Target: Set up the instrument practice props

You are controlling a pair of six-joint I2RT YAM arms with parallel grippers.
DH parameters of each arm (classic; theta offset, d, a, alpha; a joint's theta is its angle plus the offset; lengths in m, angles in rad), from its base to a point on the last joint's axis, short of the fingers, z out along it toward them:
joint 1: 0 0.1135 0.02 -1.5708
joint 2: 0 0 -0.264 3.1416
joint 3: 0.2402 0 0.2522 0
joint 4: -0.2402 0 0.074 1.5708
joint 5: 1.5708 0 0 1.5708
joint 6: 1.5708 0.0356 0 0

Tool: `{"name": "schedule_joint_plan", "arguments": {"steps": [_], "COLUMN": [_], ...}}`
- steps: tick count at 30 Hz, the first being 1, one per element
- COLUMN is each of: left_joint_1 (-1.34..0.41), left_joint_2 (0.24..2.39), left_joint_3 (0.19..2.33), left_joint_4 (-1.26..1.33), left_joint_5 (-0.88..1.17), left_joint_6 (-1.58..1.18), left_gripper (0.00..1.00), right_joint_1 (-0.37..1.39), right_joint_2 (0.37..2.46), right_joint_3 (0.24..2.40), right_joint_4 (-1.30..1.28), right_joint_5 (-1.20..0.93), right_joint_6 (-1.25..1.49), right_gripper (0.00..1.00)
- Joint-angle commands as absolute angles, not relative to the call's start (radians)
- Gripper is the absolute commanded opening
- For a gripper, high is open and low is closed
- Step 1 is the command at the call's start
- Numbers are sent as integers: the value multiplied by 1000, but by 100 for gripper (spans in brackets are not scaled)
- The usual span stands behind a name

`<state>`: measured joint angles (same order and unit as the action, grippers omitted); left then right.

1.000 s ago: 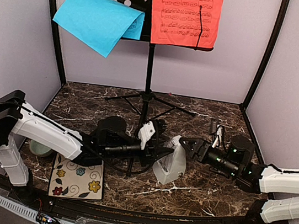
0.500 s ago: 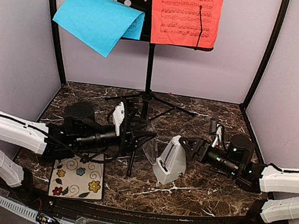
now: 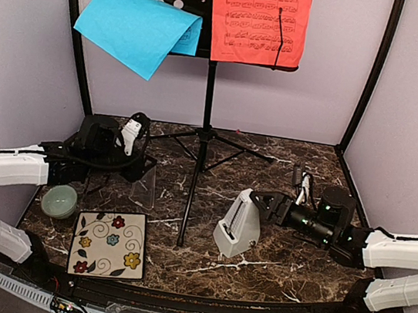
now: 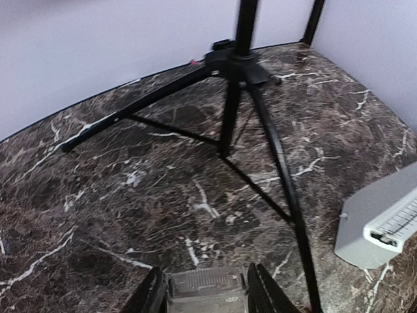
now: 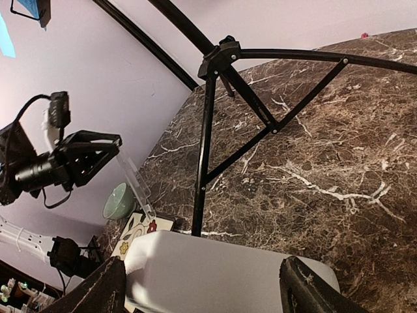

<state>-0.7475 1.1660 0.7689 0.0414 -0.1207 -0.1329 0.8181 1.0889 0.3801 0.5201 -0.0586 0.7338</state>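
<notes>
My left gripper will move down and tilt downward to lay the clear plastic panel (image 3: 144,186) flat on the tabletop and release it there, since the tabletop is clear beside the legs of the stand.
The black music stand (image 3: 208,102) stands at the back middle on thin tripod legs (image 4: 238,72). A blue sheet (image 3: 133,29) droops off its left side and a red sheet (image 3: 255,19) sits on its right. My right gripper (image 3: 258,206) has its fingers around the whitish pyramid metronome (image 3: 236,226), which stands upright on the table; it fills the bottom of the right wrist view (image 5: 215,274). My left gripper (image 3: 142,167) is shut on a clear plastic panel (image 3: 144,186), held left of the stand. The panel shows between its fingers (image 4: 205,283).
A pale green bowl (image 3: 59,200) sits at the left. A floral tile (image 3: 109,244) lies at the front left. The stand's front leg (image 3: 185,215) reaches the table between the two grippers. Purple walls and black frame posts close in the sides and back.
My left arm has pulled back from the metronome to the far left, carrying the clear panel with it. The right gripper and the metronome have hardly moved.
</notes>
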Motion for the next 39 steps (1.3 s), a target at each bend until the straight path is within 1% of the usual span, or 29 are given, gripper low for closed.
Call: {"name": "schedule_joint_plan", "arguments": {"steps": [1, 5, 10, 19, 20, 21, 27, 31, 34, 37, 39], "left_joint_1": [-595, -457, -343, -279, -276, -273, -266, -260, -260, -260, -260], "left_joint_2": [1274, 1391, 1609, 1899, 1925, 1947, 2009, 2012, 1983, 1919, 1862], "left_joint_3": [908, 994, 1139, 1422, 1448, 1471, 1500, 1481, 1456, 1390, 1332], "left_joint_4": [-181, -223, -308, -430, -442, -456, -448, -422, -405, -357, -317], "left_joint_5": [-44, 24, 101, 93, 94, 93, 102, 120, 127, 129, 134], "left_joint_6": [-193, -185, -182, -180, -181, -181, -198, -212, -214, -221, -221], "left_gripper": [0, 0, 0, 0, 1, 3, 27, 44, 60, 66, 67], "right_joint_1": [800, 800, 799, 799, 800, 800, 801, 800, 799, 800, 800], "right_joint_2": [1131, 1132, 1137, 1155, 1155, 1155, 1157, 1172, 1173, 1174, 1173], "right_joint_3": [355, 357, 368, 380, 381, 382, 386, 399, 411, 418, 419], "right_joint_4": [323, 324, 323, 335, 336, 336, 342, 346, 337, 328, 327], "right_joint_5": [-12, -12, -18, -32, -32, -32, -31, -41, -43, -47, -52], "right_joint_6": [700, 700, 696, 692, 692, 692, 687, 684, 675, 665, 661], "right_gripper": [81, 81, 81, 81, 81, 81, 82, 81, 81, 81, 81]}}
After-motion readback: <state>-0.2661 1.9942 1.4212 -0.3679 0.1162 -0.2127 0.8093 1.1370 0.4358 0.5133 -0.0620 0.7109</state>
